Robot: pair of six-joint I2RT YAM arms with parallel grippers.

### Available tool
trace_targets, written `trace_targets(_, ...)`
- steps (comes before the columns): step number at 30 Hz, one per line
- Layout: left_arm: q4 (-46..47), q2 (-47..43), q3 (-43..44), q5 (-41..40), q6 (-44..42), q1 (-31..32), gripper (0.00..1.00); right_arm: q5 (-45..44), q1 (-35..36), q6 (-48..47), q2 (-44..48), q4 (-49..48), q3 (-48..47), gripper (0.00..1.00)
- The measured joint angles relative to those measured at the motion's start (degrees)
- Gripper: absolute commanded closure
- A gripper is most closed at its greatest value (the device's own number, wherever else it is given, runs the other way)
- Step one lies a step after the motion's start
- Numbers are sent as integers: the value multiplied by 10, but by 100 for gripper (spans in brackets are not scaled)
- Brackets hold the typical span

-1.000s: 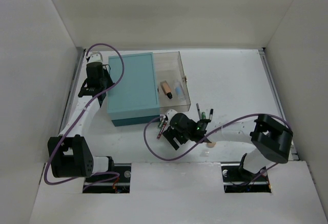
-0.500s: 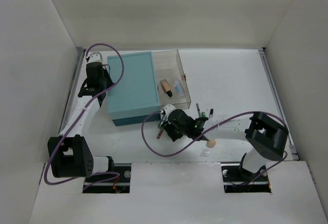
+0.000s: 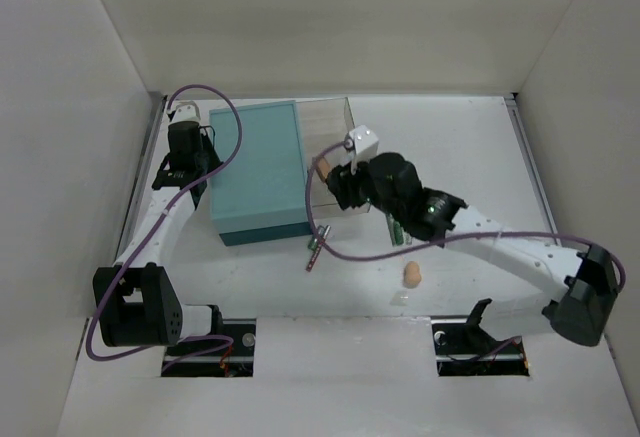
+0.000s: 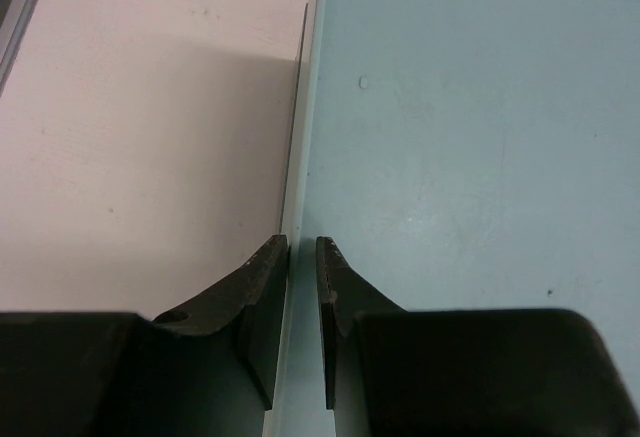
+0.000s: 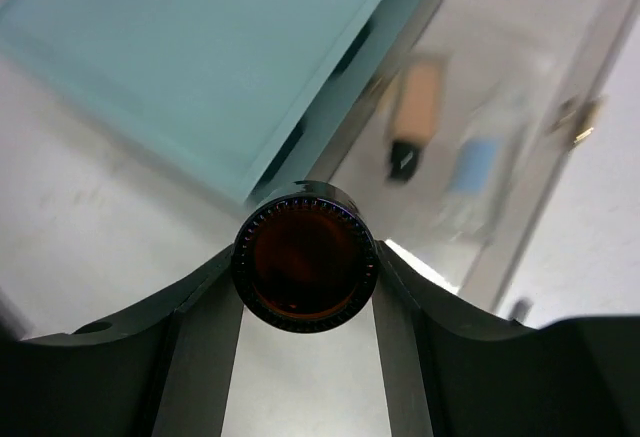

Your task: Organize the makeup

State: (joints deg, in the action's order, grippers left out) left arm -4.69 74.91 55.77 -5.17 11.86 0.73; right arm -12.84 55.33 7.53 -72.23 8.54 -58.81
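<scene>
I will move my right gripper outward over the far part of the drawer's bottom, which is empty beyond the beige dark-capped bottle (image 5: 417,115), then down to release the brown pot there.
My right gripper (image 5: 306,269) is shut on the brown round pot (image 5: 305,262) and holds it above the clear drawer (image 5: 520,107); in the top view it (image 3: 345,185) hovers over the drawer (image 3: 335,117). The beige dark-capped bottle (image 5: 417,115) and a blue item (image 5: 475,164) lie blurred in the drawer. A red pencil (image 3: 314,252) lies in front of the teal box (image 3: 258,172). The green tube (image 3: 397,229) lies under my right arm. The peach sponge (image 3: 412,274) sits nearer the front. My left gripper (image 4: 302,247) is nearly shut over the left edge of the box top (image 4: 480,127), holding nothing.
The white enclosure walls close in on three sides. The right arm's purple cable (image 3: 340,252) loops over the table in front of the box. The left arm (image 3: 160,227) runs along the left wall.
My right gripper has lifted off the table with the brown pot and swung back and up, from in front of the box to over the drawer. The left arm has not moved.
</scene>
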Motion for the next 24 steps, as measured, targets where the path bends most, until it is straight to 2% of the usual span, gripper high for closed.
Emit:
trace_targets(5, 0, 0, 0, 0, 0, 0, 85, 5, -100, -20, -143, -5, -156, 75)
trace_targets(11, 1, 0, 0, 0, 0, 0, 85, 15, -155, -28, -320, -7, -291, 71)
trace_targets(16, 1, 0, 0, 0, 0, 0, 85, 16, -163, -24, -403, 5, -340, 53)
trace_targets(24, 1, 0, 0, 1, 0, -1, 85, 19, -163, -12, -418, 20, -356, 23)
